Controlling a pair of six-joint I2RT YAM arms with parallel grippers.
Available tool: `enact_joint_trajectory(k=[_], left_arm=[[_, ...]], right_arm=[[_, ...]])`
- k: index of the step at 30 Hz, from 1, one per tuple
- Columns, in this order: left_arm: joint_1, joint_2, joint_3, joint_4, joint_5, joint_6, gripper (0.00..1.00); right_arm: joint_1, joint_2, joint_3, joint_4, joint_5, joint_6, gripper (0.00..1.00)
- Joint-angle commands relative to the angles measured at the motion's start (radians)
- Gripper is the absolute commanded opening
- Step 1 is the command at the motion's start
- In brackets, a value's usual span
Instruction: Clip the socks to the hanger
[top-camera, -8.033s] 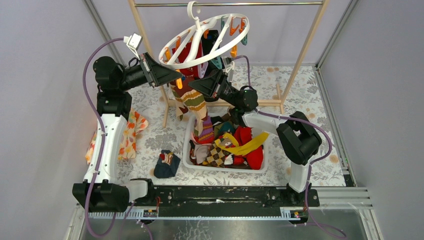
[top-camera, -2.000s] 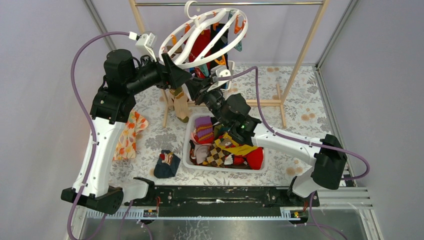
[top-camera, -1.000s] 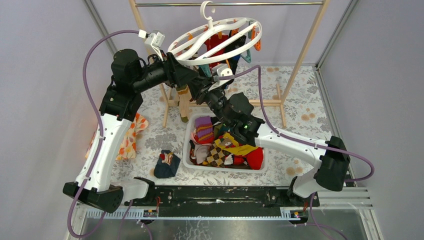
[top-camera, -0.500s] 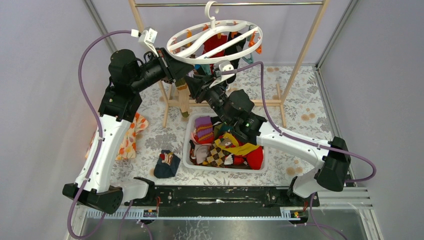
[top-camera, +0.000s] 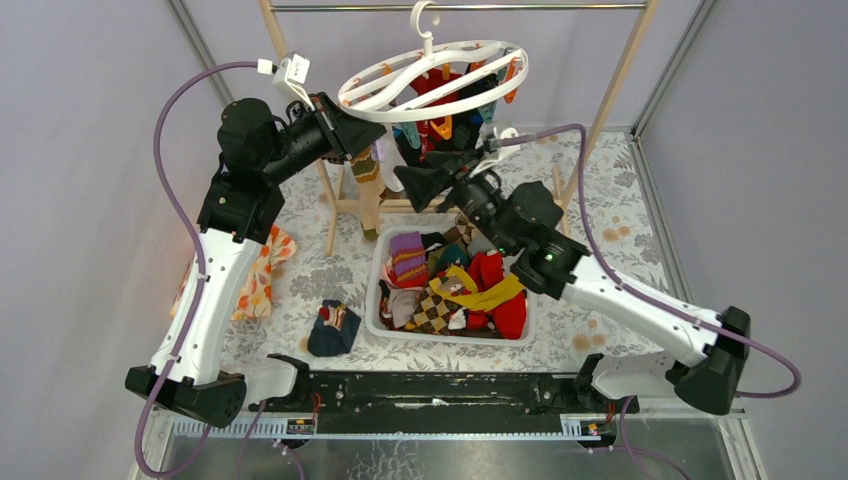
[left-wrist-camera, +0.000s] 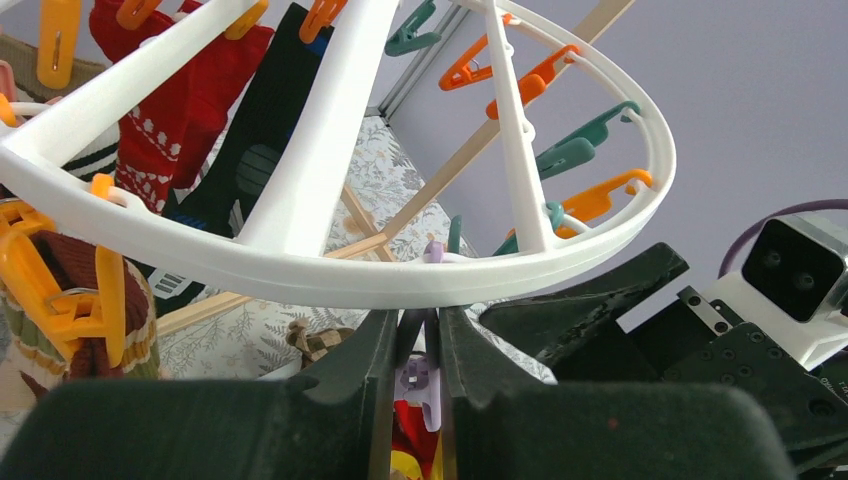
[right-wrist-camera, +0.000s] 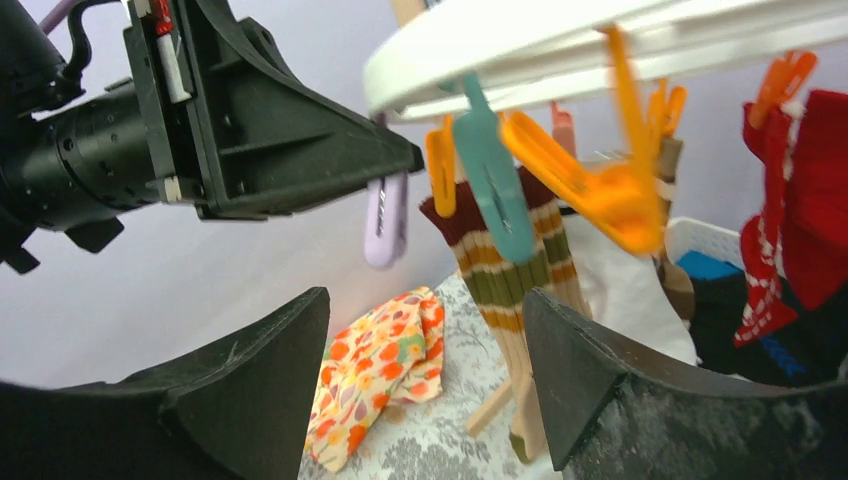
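Observation:
The right gripper tilts down next and lowers, drawing back, onto the yellow sock's far end, since that sock lies on top of the basket's pile.
The white oval hanger (top-camera: 432, 48) hangs by its hook from the metal rod; orange and teal clips dangle from its ring (left-wrist-camera: 330, 280). Red (left-wrist-camera: 180, 110), black (left-wrist-camera: 250, 150) and brown-striped (right-wrist-camera: 510, 270) socks hang clipped to it. My left gripper (top-camera: 380, 128) sits just under the ring's left edge, shut on a lilac clip (left-wrist-camera: 418, 385). My right gripper (top-camera: 402, 178) is below the ring, a little right of the left one. Its jaws (right-wrist-camera: 425, 340) are wide open with nothing between them. More socks (top-camera: 470, 290) are piled in the white basket (top-camera: 378, 300).
A wooden-framed rack (top-camera: 610, 95) carries the rod. An orange-flowered cloth (top-camera: 255, 275) lies left on the patterned table cover. A dark sock (top-camera: 333, 328) lies to the left of the basket. Grey walls close in both sides.
My right gripper has opened and its arm has swung right, away from the striped sock, which stays hanging. The left gripper is still shut on the lilac clip.

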Motion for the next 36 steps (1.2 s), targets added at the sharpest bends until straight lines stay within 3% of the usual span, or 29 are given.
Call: enact_joint_trajectory(k=[1, 14, 25, 30, 36], left_arm=[[0.016, -0.008, 0.010, 0.032, -0.042, 0.000, 0.00], [0.034, -0.005, 0.008, 0.005, -0.023, 0.021, 0.00], [0.035, 0.006, 0.011, -0.022, 0.003, 0.048, 0.00], [0.035, 0.006, 0.005, -0.018, 0.006, 0.049, 0.00], [0.035, -0.003, 0.001, -0.018, 0.008, 0.069, 0.00]], right_arm=[[-0.021, -0.111, -0.064, -0.107, -0.041, 0.042, 0.77], [-0.022, -0.094, -0.127, -0.642, -0.037, 0.046, 0.78], [-0.021, -0.082, -0.214, -0.779, -0.139, 0.007, 0.74], [-0.022, -0.040, -0.206, -0.781, -0.152, 0.002, 0.52], [-0.023, -0.024, -0.130, -0.790, -0.120, -0.014, 0.09]])
